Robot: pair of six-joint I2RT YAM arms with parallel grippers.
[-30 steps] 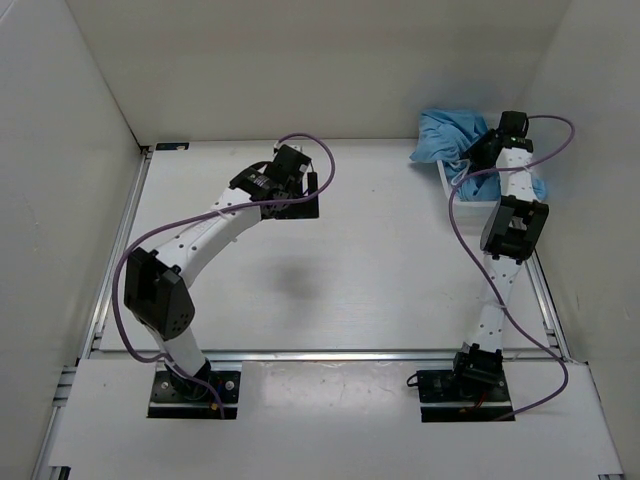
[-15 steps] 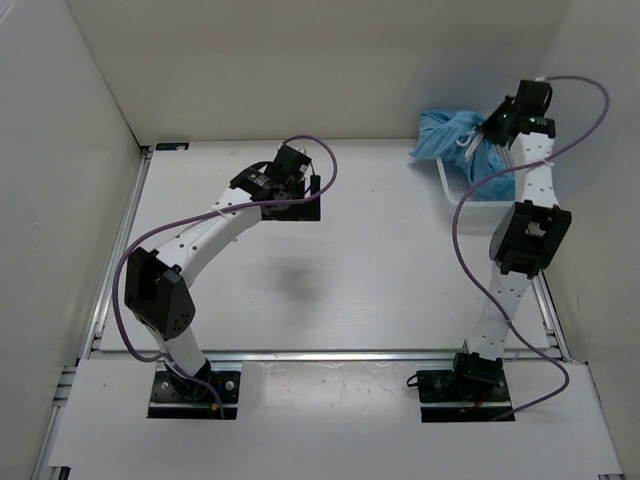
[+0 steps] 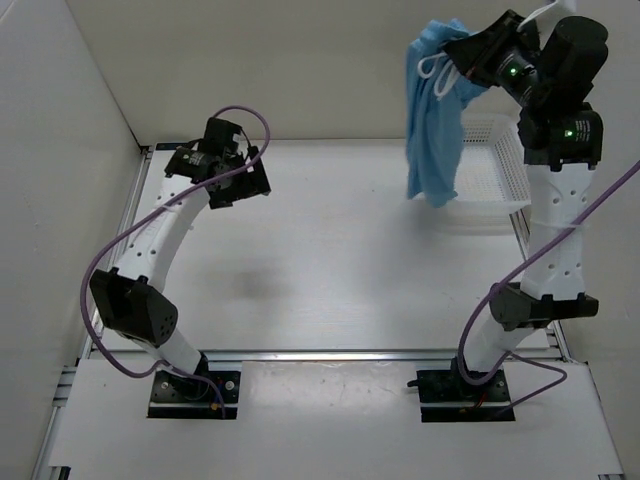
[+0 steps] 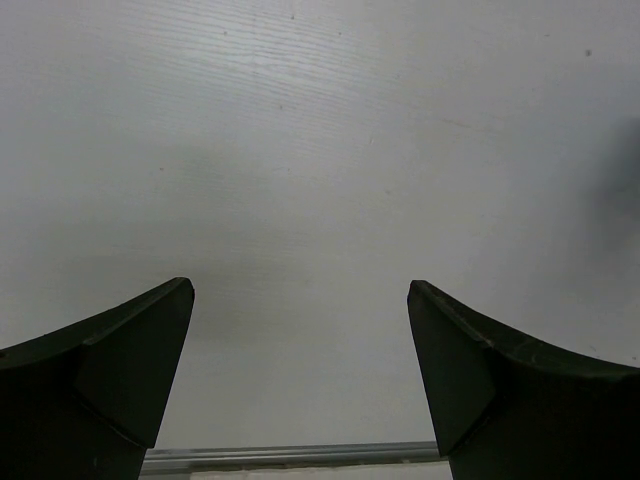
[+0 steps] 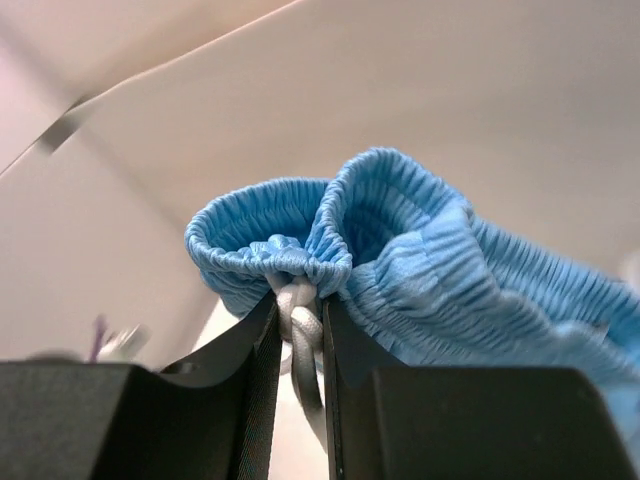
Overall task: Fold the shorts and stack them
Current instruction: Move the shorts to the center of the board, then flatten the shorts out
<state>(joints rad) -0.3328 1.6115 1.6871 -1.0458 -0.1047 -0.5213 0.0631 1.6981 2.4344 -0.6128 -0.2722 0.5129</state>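
Observation:
The shorts point(image 3: 433, 120) will swing in my right gripper to the table's bare middle next, below the gripper and to its left in the top view. Then my right gripper will lower and release them.
The light blue shorts point(image 3: 433, 120) hang in the air from my right gripper point(image 3: 462, 52), raised high at the back right, above the white mesh basket point(image 3: 488, 175). In the right wrist view the gripper point(image 5: 300, 300) is shut on the gathered waistband point(image 5: 400, 260) and the white drawstring point(image 5: 303, 325). My left gripper point(image 3: 248, 175) is open and empty over the bare table at the back left; in the left wrist view point(image 4: 300, 300) the white table surface shows between its two fingers, with the grey metal rail along the bottom edge.
White walls enclose the table on the left, back and right. A metal rail point(image 3: 320, 354) runs along the near edge of the table. The basket stands against the right wall.
My right arm has lifted the shorts out of the basket and high into the air, so they now hang free. My left arm has swung left and back.

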